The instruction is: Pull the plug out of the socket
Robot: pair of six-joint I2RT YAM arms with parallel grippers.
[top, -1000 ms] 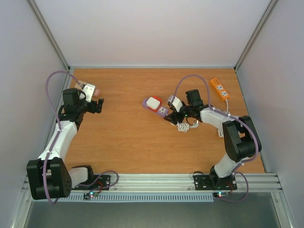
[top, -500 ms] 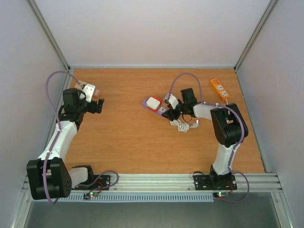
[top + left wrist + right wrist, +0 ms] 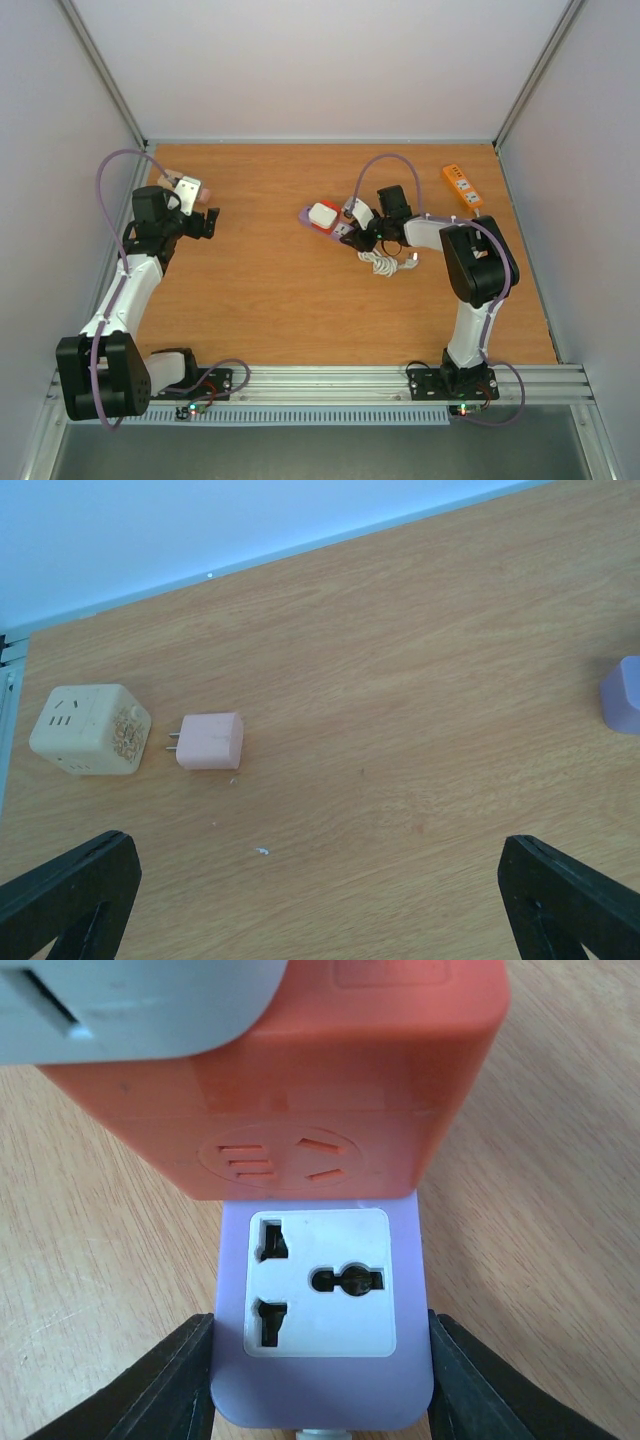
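I next need to pull my right gripper back with the socket strip (image 3: 320,1380) and release it on the bare, clear tabletop behind the gripper.
A purple socket strip (image 3: 320,1380) lies on the wooden table. A red plug block (image 3: 300,1080) with a white top (image 3: 130,1000) is seated in it, just beyond a free white outlet (image 3: 318,1282). My right gripper (image 3: 320,1385) is shut on the socket's near end, and its black fingers (image 3: 165,1385) press both purple sides. From above, the plug (image 3: 322,215) sits left of the right gripper (image 3: 352,235). My left gripper (image 3: 205,222) hangs open at the far left, with nothing between its fingers (image 3: 70,890).
A cream cube socket (image 3: 90,730) and a loose pink plug (image 3: 208,741) lie under the left arm. An orange power strip (image 3: 461,186) sits at the back right. The coiled white cable (image 3: 385,262) lies beside the right arm.
My right gripper has moved down and left to the purple socket, and its jaws have narrowed onto it. The left arm has not moved.
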